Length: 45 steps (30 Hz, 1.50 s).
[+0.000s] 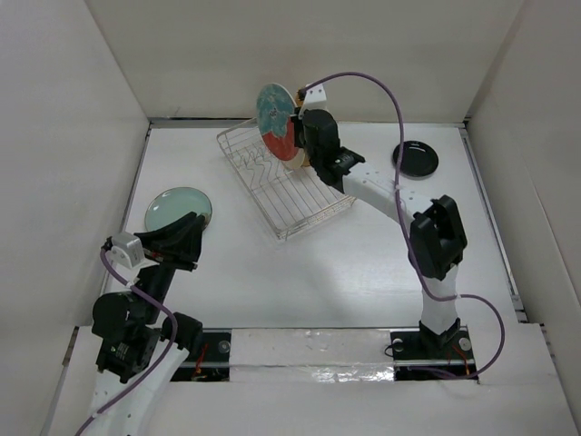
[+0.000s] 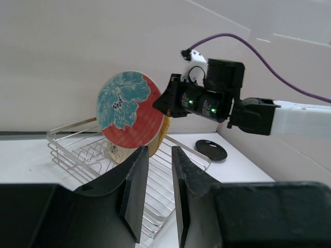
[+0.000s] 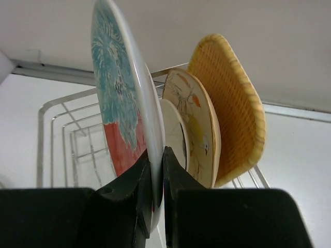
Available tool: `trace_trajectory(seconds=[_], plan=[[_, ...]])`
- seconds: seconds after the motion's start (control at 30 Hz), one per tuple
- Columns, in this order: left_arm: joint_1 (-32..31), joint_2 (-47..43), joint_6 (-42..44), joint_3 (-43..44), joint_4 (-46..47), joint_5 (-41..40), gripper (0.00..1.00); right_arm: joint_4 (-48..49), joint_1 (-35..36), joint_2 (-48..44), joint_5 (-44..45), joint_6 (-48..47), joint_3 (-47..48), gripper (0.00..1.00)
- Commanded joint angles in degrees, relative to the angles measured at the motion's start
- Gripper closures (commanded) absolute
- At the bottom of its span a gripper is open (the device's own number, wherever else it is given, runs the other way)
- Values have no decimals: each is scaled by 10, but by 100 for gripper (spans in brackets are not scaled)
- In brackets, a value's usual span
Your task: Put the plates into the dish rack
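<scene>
I should next lower my right gripper until the red plate stands on the rack wires (image 1: pixel 280 169) beside the small cream plate and release the red plate's rim, as the wires are free below.
My right gripper (image 1: pixel 294 138) is shut on the rim of the red plate with teal flowers (image 1: pixel 275 116) and holds it upright over the far end of the dish rack (image 1: pixel 300 204). In the right wrist view the fingers (image 3: pixel 142 181) pinch its white edge (image 3: pixel 135 98). Beside it stand the small cream plate (image 3: pixel 176 137), the beige speckled plate (image 3: pixel 200 129) and the woven basket (image 3: pixel 232 103). The pale teal plate (image 1: pixel 178 208) lies flat at the left. The small black plate (image 1: pixel 415 160) lies flat at the right. My left gripper (image 1: pixel 194 232) is open and empty beside the teal plate.
White walls enclose the table on the left, back and right. The rack (image 2: pixel 77 150) sits at an angle near the back wall. The right arm (image 1: pixel 436 238) stretches across the right half. In the left wrist view the black plate (image 2: pixel 211 150) lies right of the rack.
</scene>
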Motion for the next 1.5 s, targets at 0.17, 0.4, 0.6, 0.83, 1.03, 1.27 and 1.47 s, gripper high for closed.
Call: trace_trajectory(seconds=[0.17,0.4,0.6,0.83,1.03,1.27,1.47], plan=[[-4,23,1,3,24,8,78,149,-2,32,61,-139,132,100],[-4,29,2,3,23,9,78,171,-2,39,83,-161,138,100],[-4,31,2,3,22,8,78,191,-8,17,89,-159,103,100],[-4,31,2,3,22,8,78,163,-19,39,64,-126,86,100],[-4,32,3,3,21,7,78,172,-5,46,62,-113,41,100],[-4,31,4,3,21,8,78,175,12,55,69,-111,-2,100],[-4,30,3,3,22,9,78,173,23,61,85,-111,-18,93]])
